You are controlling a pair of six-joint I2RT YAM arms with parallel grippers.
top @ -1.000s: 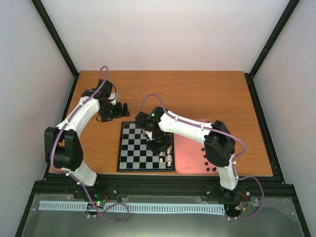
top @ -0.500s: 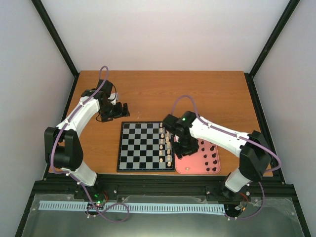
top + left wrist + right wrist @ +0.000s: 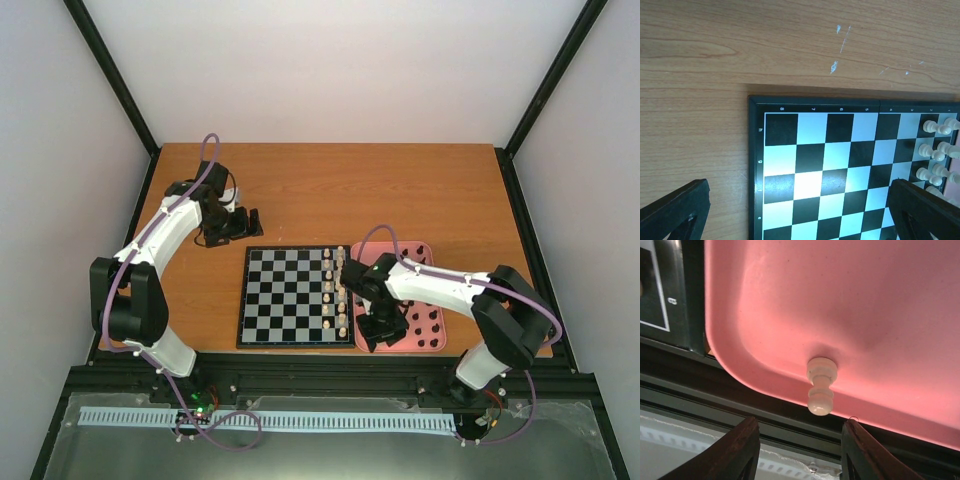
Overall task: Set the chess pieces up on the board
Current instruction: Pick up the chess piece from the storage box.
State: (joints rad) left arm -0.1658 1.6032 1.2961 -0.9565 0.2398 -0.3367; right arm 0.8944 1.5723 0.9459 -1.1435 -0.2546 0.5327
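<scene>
My right gripper lowers next, its open fingers passing to either side of the white pawn's round head [image 3: 820, 403], since the pawn still stands just beyond them.
The board [image 3: 285, 297] lies flat, with cream-white chess pieces [image 3: 337, 290] standing in its two right-hand columns. Black chess pieces [image 3: 430, 322] sit in the pink tray [image 3: 404, 345] beside it. My right gripper [image 3: 381, 332] hangs over the tray's near left corner. In the right wrist view it [image 3: 797, 440] is open, and a single white pawn [image 3: 820, 385] stands in the tray [image 3: 840, 300] just beyond its fingertips, not between them. My left gripper [image 3: 247, 222] is open over the wood past the board's far left corner, looking onto the board [image 3: 830, 170] and white pieces [image 3: 936, 150].
The wooden table [image 3: 420, 190] stretches behind the board and tray. A black frame rail [image 3: 700, 390] runs right along the tray's near edge. The board's corner [image 3: 660, 290] shows left of the tray. White walls and black posts enclose the table.
My right arm has swung from over the board's right side to the tray's near left corner, and its jaws have widened. The left arm has stayed still.
</scene>
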